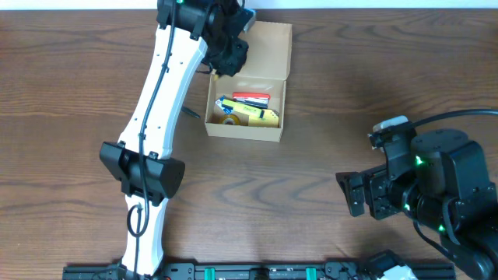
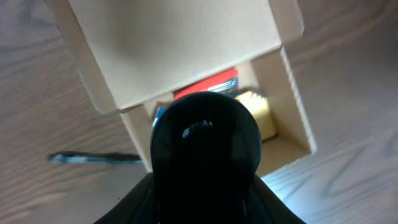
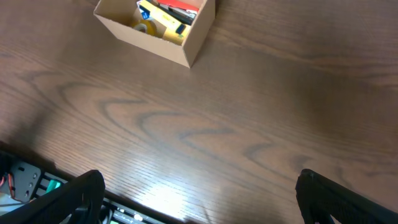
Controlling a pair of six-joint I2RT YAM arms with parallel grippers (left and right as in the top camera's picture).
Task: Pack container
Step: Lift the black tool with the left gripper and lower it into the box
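Note:
I will next move my left gripper back and down to the yellow item [image 1: 268, 118] [image 2: 258, 112] in the container's other near corner and release, because the tape roll fills one near corner.
The tan cardboard container [image 1: 244, 131] stands open at the table's far middle, its flap lid [image 1: 268, 50] folded back. Inside lie a red item [image 1: 250, 98], a yellow item [image 1: 261, 116] and a tape roll [image 1: 230, 120]. My left gripper [image 1: 226, 53] hovers over the container's back left corner. In the left wrist view a black rounded object [image 2: 205, 146] sits between its fingers and hides them, above the container [image 2: 295, 106]. My right gripper [image 1: 356, 193] is open and empty [image 3: 199, 202], high over bare table at the near right, far from the container [image 3: 189, 46].
A dark pen [image 1: 189, 113] lies on the table just left of the container, also seen in the left wrist view [image 2: 93, 158]. The left arm stretches from the front edge up the left side. A rail with electronics [image 3: 37, 183] runs along the front edge.

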